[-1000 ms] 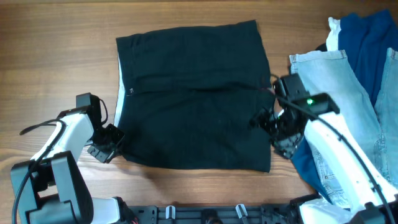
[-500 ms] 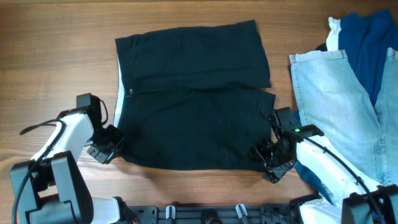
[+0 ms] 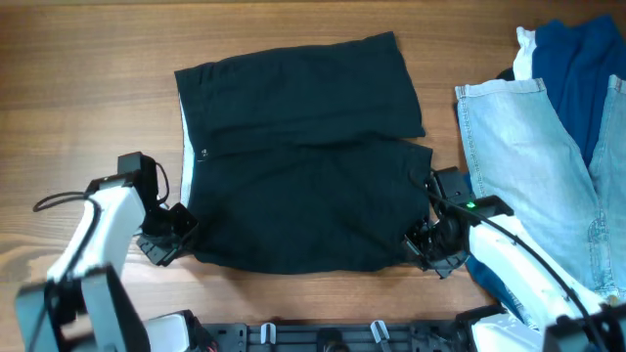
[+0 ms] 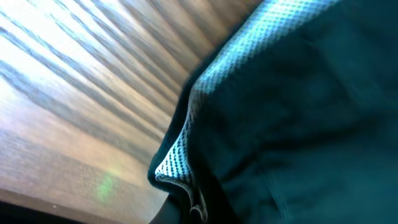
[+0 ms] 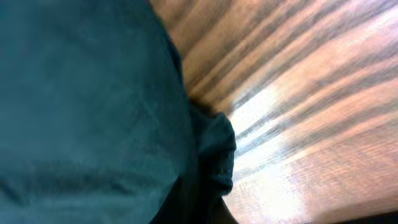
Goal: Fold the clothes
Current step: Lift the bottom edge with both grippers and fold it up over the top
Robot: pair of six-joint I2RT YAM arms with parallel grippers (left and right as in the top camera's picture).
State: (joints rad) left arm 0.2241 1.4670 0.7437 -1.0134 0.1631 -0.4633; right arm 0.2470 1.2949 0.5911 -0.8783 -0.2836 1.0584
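Note:
My left gripper is next going to rise, carry the garment's near corner outward and let it go from above the garment's white-edged side [image 3: 193,149], because the garment's near part is still unfolded.
The clothes in hand are a black shorts-like garment [image 3: 303,156], lying flat in the middle of the table with a white strip along its left edge. My left gripper [image 3: 176,230] is shut on its near left corner. In the left wrist view that corner [image 4: 180,168] shows white mesh lining bunched at the jaws. My right gripper [image 3: 423,249] is shut on the near right corner. The right wrist view shows the dark fabric [image 5: 214,149] pinched and rising off the wood. The fingers themselves just show at the bottom edge of both wrist views.
A light-blue denim piece [image 3: 528,166] lies at the right, partly under my right arm. A royal-blue piece [image 3: 577,59] and a bit of white cloth [image 3: 526,49] sit at the far right corner. Bare wooden table [image 3: 88,78] surrounds the garment.
My right gripper moved from the garment's right edge toward me to the near right corner and shut on it. The left gripper stayed shut on its corner; the cloth shifted slightly left.

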